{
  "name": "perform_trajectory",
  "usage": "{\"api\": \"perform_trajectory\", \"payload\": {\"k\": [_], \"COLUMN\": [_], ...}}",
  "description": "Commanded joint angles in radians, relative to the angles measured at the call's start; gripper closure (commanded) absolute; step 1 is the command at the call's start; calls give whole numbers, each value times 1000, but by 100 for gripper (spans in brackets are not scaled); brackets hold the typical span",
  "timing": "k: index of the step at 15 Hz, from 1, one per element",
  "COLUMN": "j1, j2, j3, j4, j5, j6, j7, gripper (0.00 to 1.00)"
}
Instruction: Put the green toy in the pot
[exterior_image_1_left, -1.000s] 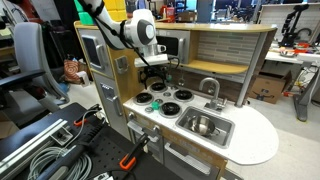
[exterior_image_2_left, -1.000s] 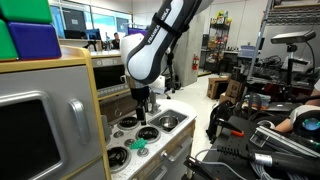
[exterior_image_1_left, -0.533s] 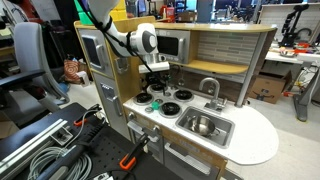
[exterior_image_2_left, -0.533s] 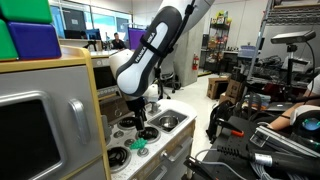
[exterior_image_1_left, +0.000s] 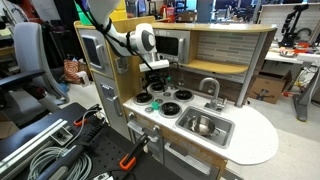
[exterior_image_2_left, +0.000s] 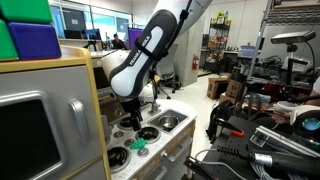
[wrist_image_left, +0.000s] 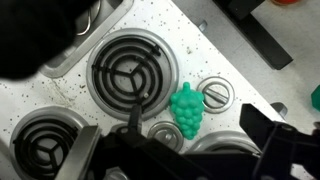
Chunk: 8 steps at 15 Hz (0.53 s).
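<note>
The toy lies below, lined up between my open fingers, so my gripper will next go down onto the green toy's bumpy middle (exterior_image_1_left: 155, 106) (wrist_image_left: 187, 112) and close its fingers there.
The green toy (wrist_image_left: 185, 108) is a small bunch of plastic grapes lying on the speckled white stove top between the black burners and two round knobs. It also shows in both exterior views (exterior_image_1_left: 155, 105) (exterior_image_2_left: 138, 145). My gripper (wrist_image_left: 200, 132) is open and empty, hanging just above the stove with the toy between and slightly ahead of its dark fingers. It shows over the burners in both exterior views (exterior_image_1_left: 155, 72) (exterior_image_2_left: 134, 120). The shiny silver pot (exterior_image_1_left: 203, 125) sits in the sink basin beside the stove, also seen in an exterior view (exterior_image_2_left: 168, 122).
Black coil burners (wrist_image_left: 130, 72) (wrist_image_left: 45, 148) and knobs (wrist_image_left: 217, 93) surround the toy. A faucet (exterior_image_1_left: 210, 88) stands behind the sink. The kitchen's back wall and shelf (exterior_image_1_left: 215, 55) rise behind the counter. Green and purple blocks (exterior_image_2_left: 30, 35) sit on top.
My gripper has come down towards the stove top and shifted a little towards the burners near the green toy. The toy and the pot have not moved.
</note>
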Motion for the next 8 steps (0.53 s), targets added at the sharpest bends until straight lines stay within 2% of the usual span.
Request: {"api": "perform_trajectory", "payload": {"k": [1, 4, 8], "j1": [-13, -22, -30], "j2": [4, 14, 50], "j3": [31, 52, 49], "j4": [-55, -107, -99], "j5": [-33, -16, 6], "j6": [150, 259, 257], "j7": [-32, -38, -20], "gripper": [0, 0, 0]}}
